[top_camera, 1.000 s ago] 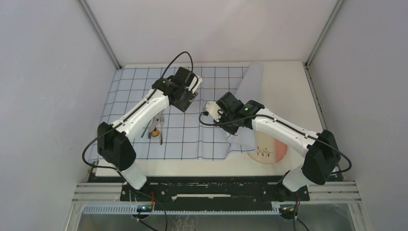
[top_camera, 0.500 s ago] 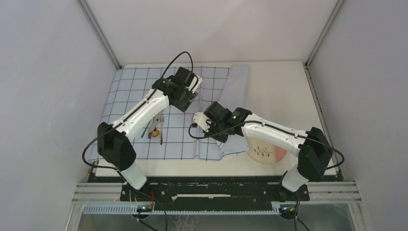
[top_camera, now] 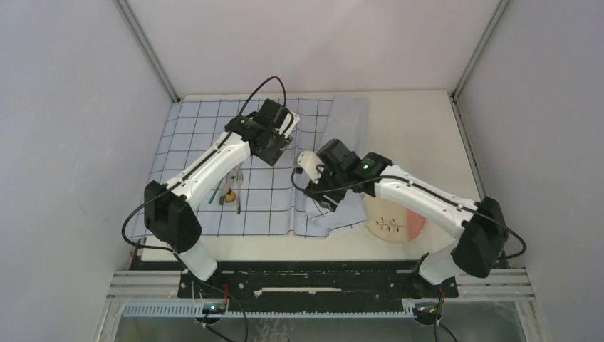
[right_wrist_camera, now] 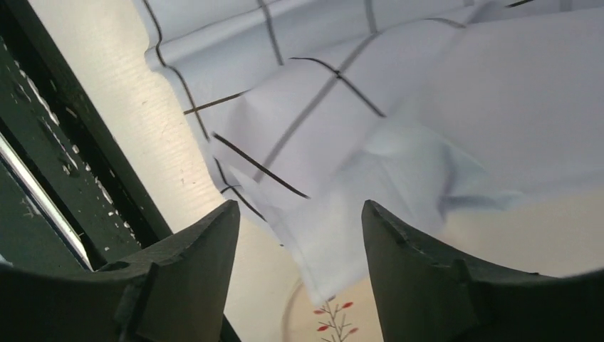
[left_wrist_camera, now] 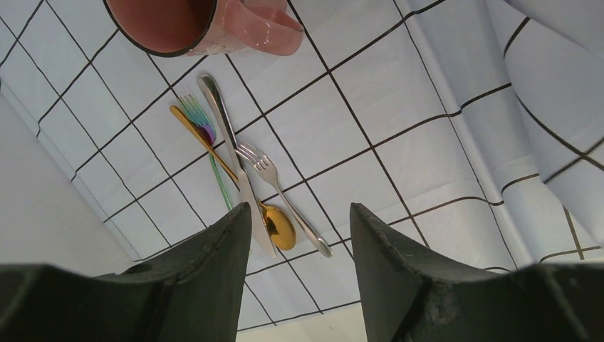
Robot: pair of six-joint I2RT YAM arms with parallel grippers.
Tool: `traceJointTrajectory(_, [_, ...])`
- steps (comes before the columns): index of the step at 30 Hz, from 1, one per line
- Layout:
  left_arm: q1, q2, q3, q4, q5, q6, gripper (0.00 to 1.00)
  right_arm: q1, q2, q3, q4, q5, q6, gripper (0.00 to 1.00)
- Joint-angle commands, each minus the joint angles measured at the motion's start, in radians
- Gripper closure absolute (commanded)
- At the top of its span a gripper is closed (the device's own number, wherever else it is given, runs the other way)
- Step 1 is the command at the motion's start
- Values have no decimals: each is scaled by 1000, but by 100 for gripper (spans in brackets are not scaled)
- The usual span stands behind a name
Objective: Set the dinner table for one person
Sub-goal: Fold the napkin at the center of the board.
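Note:
The plate will have my right gripper lifting across it, and the rim of the plate's pink side is the place my gripper will then lower onto.
The dinner table (top_camera: 420,135) is cream-white. A pale-blue black-gridded cloth (top_camera: 206,135) covers its left part, and the cloth's right side is folded back over itself (top_camera: 349,121). My right gripper (right_wrist_camera: 299,210) is open above a loose, crumpled cloth corner (right_wrist_camera: 335,249) and touches nothing. That corner lies over the edge of a cream plate with red sprigs (right_wrist_camera: 335,320). My left gripper (left_wrist_camera: 299,214) hovers open and empty over the cloth. Below it lie a gold spoon (left_wrist_camera: 278,226), a silver fork (left_wrist_camera: 274,185) and a knife (left_wrist_camera: 228,142). A pink mug (left_wrist_camera: 214,25) stands beyond them.
The plate (top_camera: 402,224) sits near the front right, partly under my right arm. The cutlery pile (top_camera: 229,192) lies on the cloth at the front left, beside my left arm. A dark rail (right_wrist_camera: 43,178) runs along the table's near edge.
My right gripper dragged the cloth's folded side leftward and forward, then opened and let the corner go. The corner dropped by the plate. The left arm stayed still.

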Motion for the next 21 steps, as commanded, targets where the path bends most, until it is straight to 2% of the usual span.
traceJointTrajectory(1, [-5, -41, 9, 24, 22, 20, 42, -87, -129, 87, 50, -21, 27, 27])
traceJointTrajectory(5, [-5, -38, 10, 23, 18, 22, 42, -233, -177, 154, 14, -27, 51, 25])
traceJointTrajectory(7, [-5, -41, 12, 21, 25, 21, 42, -328, -202, 132, -1, -32, 55, 25])
traceJointTrajectory(14, [-17, -9, 95, -14, 176, 13, 42, -614, -326, -138, 27, -43, 14, 25])
traceJointTrajectory(21, [-88, 140, 345, -152, 362, -14, 42, -932, -343, -271, -36, -193, -53, 26])
